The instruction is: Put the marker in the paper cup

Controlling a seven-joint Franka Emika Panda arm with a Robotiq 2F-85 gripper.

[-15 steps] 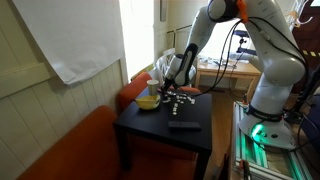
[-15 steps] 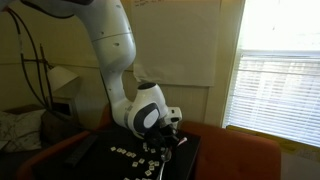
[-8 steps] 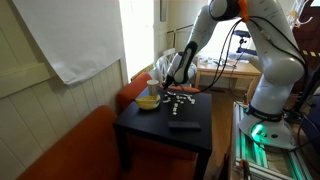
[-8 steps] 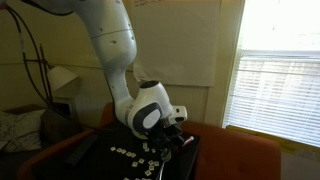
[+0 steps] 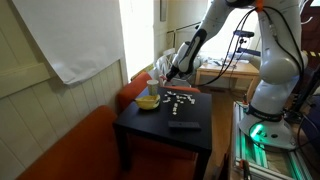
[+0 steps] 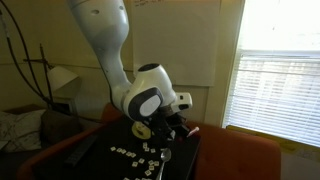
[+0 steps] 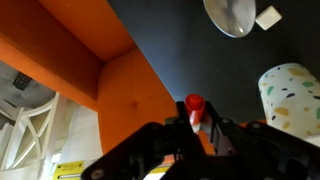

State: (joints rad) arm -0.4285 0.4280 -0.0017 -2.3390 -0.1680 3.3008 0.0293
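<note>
My gripper is holding the marker (image 7: 194,107), and its red cap still points beside the cup. My gripper should move up and outward, with a turn, over the paper cup (image 7: 292,100) to release the marker.
In the wrist view my gripper (image 7: 197,126) is shut on a marker (image 7: 194,107) with a red cap, which sticks out between the fingers above the black table (image 7: 190,50). The paper cup (image 7: 292,94), whitish with coloured speckles, stands to the right of the marker and apart from it. In an exterior view the gripper (image 5: 176,72) hangs above the table's far side, near the cup (image 5: 154,87). The gripper also shows in an exterior view (image 6: 166,128), raised off the table.
A low yellow bowl (image 5: 148,101) sits beside the cup. Small white tiles (image 5: 178,98) lie scattered on the table. A black remote (image 5: 183,125) lies nearer the front. An orange couch (image 7: 90,45) borders the table.
The gripper has risen from the table with the marker in it, and the arm has straightened upward. The cup, bowl and tiles have not moved.
</note>
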